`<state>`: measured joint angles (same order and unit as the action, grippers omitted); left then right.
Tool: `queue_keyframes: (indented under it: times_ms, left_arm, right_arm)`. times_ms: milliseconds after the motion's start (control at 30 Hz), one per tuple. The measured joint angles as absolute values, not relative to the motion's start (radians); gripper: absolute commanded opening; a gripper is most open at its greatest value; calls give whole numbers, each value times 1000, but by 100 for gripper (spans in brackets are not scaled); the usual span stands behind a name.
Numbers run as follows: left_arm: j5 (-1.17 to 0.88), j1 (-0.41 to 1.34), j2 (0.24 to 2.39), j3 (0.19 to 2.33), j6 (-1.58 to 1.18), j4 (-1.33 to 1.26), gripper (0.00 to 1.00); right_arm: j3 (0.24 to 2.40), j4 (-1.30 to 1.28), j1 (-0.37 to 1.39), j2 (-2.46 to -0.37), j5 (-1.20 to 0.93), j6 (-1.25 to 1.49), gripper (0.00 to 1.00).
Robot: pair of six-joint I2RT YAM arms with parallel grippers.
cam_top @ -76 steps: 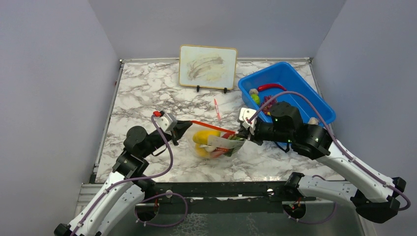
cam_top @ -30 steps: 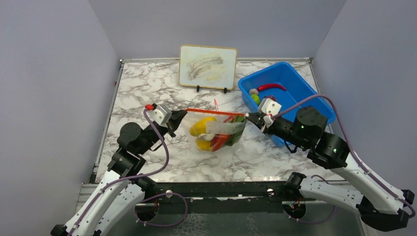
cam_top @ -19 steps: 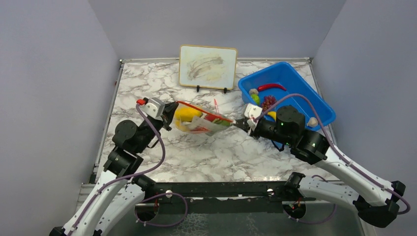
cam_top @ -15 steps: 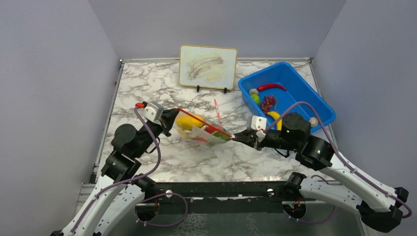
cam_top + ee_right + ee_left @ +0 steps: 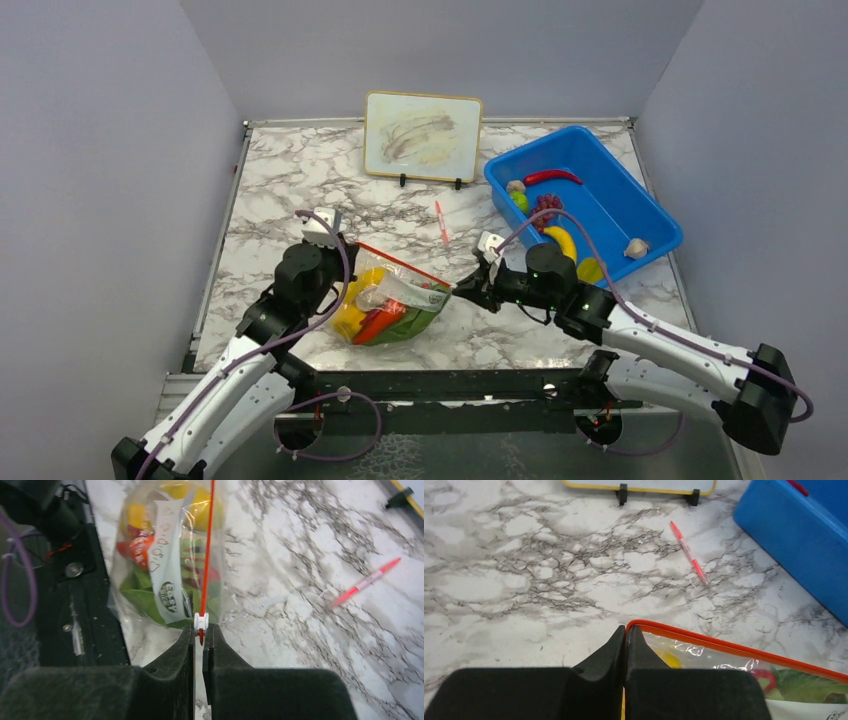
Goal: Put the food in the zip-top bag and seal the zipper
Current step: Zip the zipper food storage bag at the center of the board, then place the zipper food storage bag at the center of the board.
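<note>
The right gripper carries the zipper's end (image 5: 453, 287) (image 5: 201, 633) outward toward the pen next and releases it, since the white slider already sits at that end.
The clear zip-top bag (image 5: 388, 306) lies on the marble near the front edge, filled with yellow, orange, red and green food. Its red-orange zipper (image 5: 408, 269) runs straight between my two grippers. My left gripper (image 5: 345, 264) is shut on the bag's left corner, seen in the left wrist view (image 5: 625, 630) beside the zipper strip (image 5: 734, 648). My right gripper (image 5: 458, 293) pinches the zipper's right end just behind the white slider (image 5: 201, 621), with the jaws nearly closed (image 5: 201, 636). The bag (image 5: 170, 565) hangs ahead of it.
A blue bin (image 5: 610, 200) at back right holds a red chili (image 5: 550, 177), a banana (image 5: 562, 240), a bunch of dark grapes (image 5: 545, 207) and a garlic bulb (image 5: 516, 186). A red-and-white pen (image 5: 440, 222) lies mid-table. A framed board (image 5: 423, 135) stands at the back.
Both arms have brought the bag, stretched between them, down and toward the front edge. The bag now rests on the table instead of hanging in the air.
</note>
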<state>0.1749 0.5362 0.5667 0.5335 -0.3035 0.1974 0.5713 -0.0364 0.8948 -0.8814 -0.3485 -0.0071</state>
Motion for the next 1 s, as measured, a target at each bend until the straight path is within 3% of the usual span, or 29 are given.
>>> queue_keyframes:
  times_ms: [600,700,933,1000]
  left_arm:
    - [436,538,737,533,-365,123,0]
    - [485,537,762,535,-365,100,0]
    - [652,484,901,594,-364,82,0]
    - [680,463,931,604,-364,75,0]
  right_arm:
    - [571,216,899,-1111,-117,-87,4]
    - [584,281,900,-1176,-82,-127,13]
    - [697,281,899,-1306,-28,-157,68]
    - [711,268,896,-1294,-24,-144,70]
